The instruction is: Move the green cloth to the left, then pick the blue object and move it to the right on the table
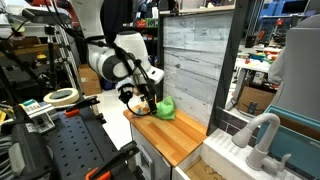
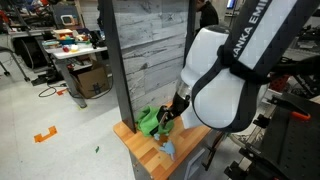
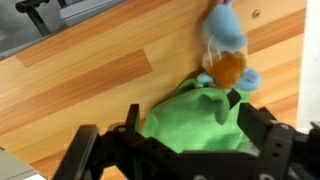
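My gripper moves past the cloth next and comes down over the toy's orange part [image 3: 225, 70], as the blue object lies bare just beside the cloth's near edge, on the side toward my base.
The green cloth [image 3: 190, 128] lies bunched on the wooden table [image 3: 80, 85]. My gripper [image 3: 185, 108] is open, with one black finger on each side of the cloth. Just beside the cloth lies the blue object [image 3: 225, 32], a soft toy with an orange part, touching the cloth's near edge, on the side toward my base. In both exterior views the gripper [image 1: 143, 100] [image 2: 166, 126] hangs low over the table [image 1: 178, 138] [image 2: 140, 158], at the green cloth [image 1: 165, 108] [image 2: 150, 121]. The blue object [image 2: 167, 150] shows near the table's front edge.
A tall grey plank panel [image 1: 190, 55] [image 2: 145, 50] stands right behind the table. A black perforated workbench [image 1: 70, 150] with a tape roll [image 1: 62, 96] adjoins one side. A white faucet [image 1: 262, 135] stands on the opposite side.
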Controlling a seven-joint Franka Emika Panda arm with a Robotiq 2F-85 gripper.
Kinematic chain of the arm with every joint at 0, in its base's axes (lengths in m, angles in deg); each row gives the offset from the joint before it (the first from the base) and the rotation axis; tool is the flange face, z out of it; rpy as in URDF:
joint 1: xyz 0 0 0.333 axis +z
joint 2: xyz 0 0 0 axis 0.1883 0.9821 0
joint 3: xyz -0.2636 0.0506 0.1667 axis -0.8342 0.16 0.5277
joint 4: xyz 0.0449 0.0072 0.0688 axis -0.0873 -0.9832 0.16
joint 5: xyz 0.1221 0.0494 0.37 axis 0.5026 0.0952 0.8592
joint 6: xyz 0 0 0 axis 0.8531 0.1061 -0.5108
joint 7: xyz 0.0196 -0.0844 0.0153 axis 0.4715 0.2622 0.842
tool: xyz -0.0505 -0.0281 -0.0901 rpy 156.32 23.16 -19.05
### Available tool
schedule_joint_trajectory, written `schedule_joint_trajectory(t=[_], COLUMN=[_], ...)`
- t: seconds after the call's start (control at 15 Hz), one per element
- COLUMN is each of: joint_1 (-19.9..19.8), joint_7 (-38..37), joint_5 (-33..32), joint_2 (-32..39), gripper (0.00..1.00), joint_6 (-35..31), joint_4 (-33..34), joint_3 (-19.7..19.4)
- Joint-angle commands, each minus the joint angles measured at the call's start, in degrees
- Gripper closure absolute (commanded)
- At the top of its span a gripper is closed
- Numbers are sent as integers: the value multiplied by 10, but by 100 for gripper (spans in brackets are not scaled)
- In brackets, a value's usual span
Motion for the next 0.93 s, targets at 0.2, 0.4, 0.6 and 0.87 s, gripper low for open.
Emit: schedule_joint_trajectory(t=[0.2, 0.4, 0.6, 0.87], joint_1=[-100, -83, -56, -32], joint_7=[57, 53, 40, 33], joint_5=[6, 11, 14, 20], joint_2=[-42, -24, 2, 44], gripper=[0, 0, 0, 0], joint_6=[61, 108, 117, 101], joint_4=[-21, 4, 34, 79], joint_3=[103, 91, 76, 71])
